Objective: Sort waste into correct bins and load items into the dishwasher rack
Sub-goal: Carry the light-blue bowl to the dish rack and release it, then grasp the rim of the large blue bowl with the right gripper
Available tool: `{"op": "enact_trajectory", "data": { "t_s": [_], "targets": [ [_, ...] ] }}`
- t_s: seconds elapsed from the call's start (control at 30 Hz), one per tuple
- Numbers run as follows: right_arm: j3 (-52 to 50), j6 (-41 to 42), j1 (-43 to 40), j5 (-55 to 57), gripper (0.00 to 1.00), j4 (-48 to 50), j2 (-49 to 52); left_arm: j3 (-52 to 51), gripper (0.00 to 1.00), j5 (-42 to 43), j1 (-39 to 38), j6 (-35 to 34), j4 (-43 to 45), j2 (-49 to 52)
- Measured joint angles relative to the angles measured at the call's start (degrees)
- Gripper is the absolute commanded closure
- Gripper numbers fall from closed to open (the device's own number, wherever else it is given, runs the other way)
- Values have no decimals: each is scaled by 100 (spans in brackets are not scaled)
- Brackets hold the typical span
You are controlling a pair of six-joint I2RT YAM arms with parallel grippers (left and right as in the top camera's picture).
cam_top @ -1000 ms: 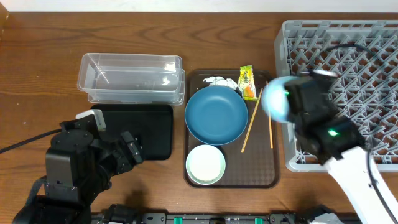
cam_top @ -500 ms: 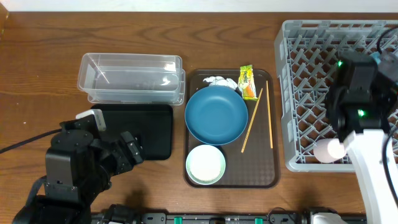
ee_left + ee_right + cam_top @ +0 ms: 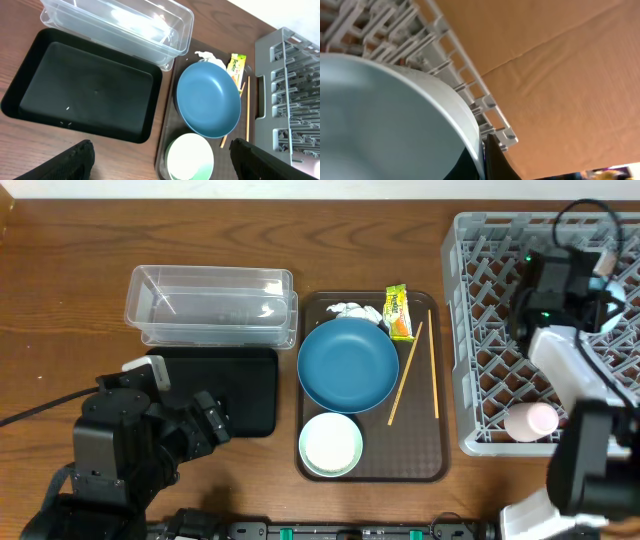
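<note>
The rack's tray side is empty except for the pink cup at its near end. My right gripper shifts to the left in the overhead view next, then lowers the small pale-blue bowl onto the rack's wires (image 3: 498, 302) (image 3: 377, 30).
My right gripper (image 3: 483, 156) is shut on the rim of the small pale-blue bowl (image 3: 385, 120), held over the far part of the grey dishwasher rack (image 3: 490, 380); the arm partly hides the bowl in the overhead view. A pink cup (image 3: 530, 421) lies at the rack's front edge. The large blue bowl (image 3: 348, 365), white green-rimmed bowl (image 3: 330, 445), chopsticks (image 3: 405, 375), crumpled tissue (image 3: 355, 310) and snack wrapper (image 3: 399, 312) sit on the brown tray (image 3: 430, 460). My left gripper (image 3: 167, 165) is open and empty near the table's front edge.
The clear tub (image 3: 210, 305) stands at the back left, with the black tray (image 3: 235, 385) just in front of it. A few white specks (image 3: 67, 107) lie in the black tray. A brown cardboard surface (image 3: 560, 75) shows beyond the rack's edge.
My right arm has carried the pale-blue bowl from beside the brown tray's right edge to over the rack, then toward its far side. The left arm has not moved.
</note>
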Motion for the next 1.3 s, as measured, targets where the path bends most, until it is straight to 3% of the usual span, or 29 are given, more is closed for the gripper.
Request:
{"op": "enact_trajectory", "data": {
  "t_s": [0.27, 0.33, 0.37, 0.47, 0.57, 0.63, 0.8, 0.93, 1.03, 1.17, 1.3],
  "targets": [
    [42, -501, 470, 752, 89, 210, 448, -2, 11, 0, 0, 0, 0, 2],
    [42, -544, 699, 686, 82, 210, 481, 0, 11, 0, 0, 0, 0, 2],
    [42, -562, 813, 627, 71, 199, 520, -2, 11, 0, 0, 0, -2, 2],
    [33, -623, 1054, 452, 26, 160, 656, -2, 11, 0, 0, 0, 0, 2],
    [28, -636, 1180, 367, 9, 136, 708, 0, 11, 0, 0, 0, -2, 2],
    [26, -656, 1233, 356, 5, 133, 682, 0, 11, 0, 0, 0, -4, 2],
    [22, -654, 1563, 170, 2, -13, 358, 0, 11, 0, 0, 0, -2, 2],
    [22, -527, 2026, -680, 5, -750, -487, 0, 11, 0, 2, 0, 4, 2],
    [33, -164, 2339, -1814, 9, -1515, -1178, 0, 11, 0, 0, -2, -2, 2],
    [39, 782, 2496, -4120, 25, -2264, -1696, 0, 11, 0, 0, 0, -2, 2],
    [24, 1969, 2494, -5877, 26, -2643, -1628, 0, 11, 0, 0, 0, -2, 2]
  ]
}}
